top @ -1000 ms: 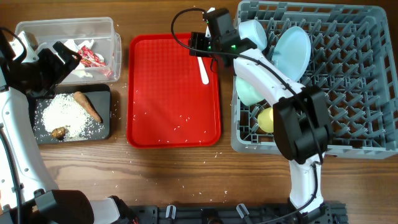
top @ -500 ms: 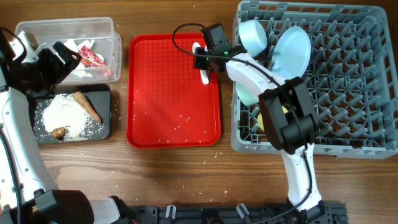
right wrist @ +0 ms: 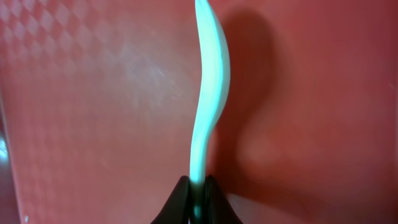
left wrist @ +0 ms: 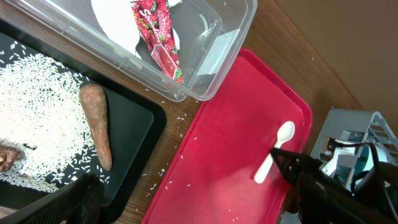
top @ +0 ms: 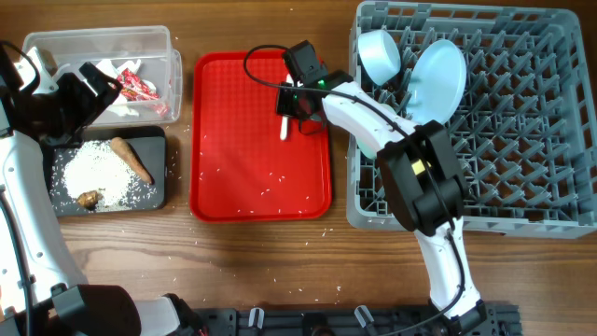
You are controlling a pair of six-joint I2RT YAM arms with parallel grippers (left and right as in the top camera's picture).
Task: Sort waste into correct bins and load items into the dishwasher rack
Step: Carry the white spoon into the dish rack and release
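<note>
My right gripper needs to lift the spoon [top: 284, 129] across to the right in the overhead view and lower it at empty pegs of the dishwasher rack beside the blue plate.
My right gripper [top: 292, 101] is over the back of the red serving tray [top: 233, 177], shut on the white plastic spoon [top: 284, 129]. In the right wrist view the spoon [right wrist: 205, 93] stands on edge, its middle pinched between the black fingertips of that gripper [right wrist: 198, 185]. The left wrist view shows the same spoon [left wrist: 277, 150] on the red tray. My left gripper [top: 96, 87] hangs open and empty over the clear tub [top: 56, 42] and black tray [top: 159, 191]. One of its fingers [left wrist: 65, 202] shows at the picture's bottom edge.
The tub holds the napkin [top: 119, 107] and red wrapper [top: 140, 89]. On the black tray lie rice [top: 93, 173], the carrot-like stick [top: 133, 159] and a brown lump [top: 89, 198]. The grey rack [top: 522, 140] holds the blue plate [top: 438, 79] and blue bowl [top: 378, 54]. Loose grains dot the red tray.
My right gripper came down to the red tray and shut on the spoon. The spoon shifted left with it and turned on edge. The left arm stayed still.
</note>
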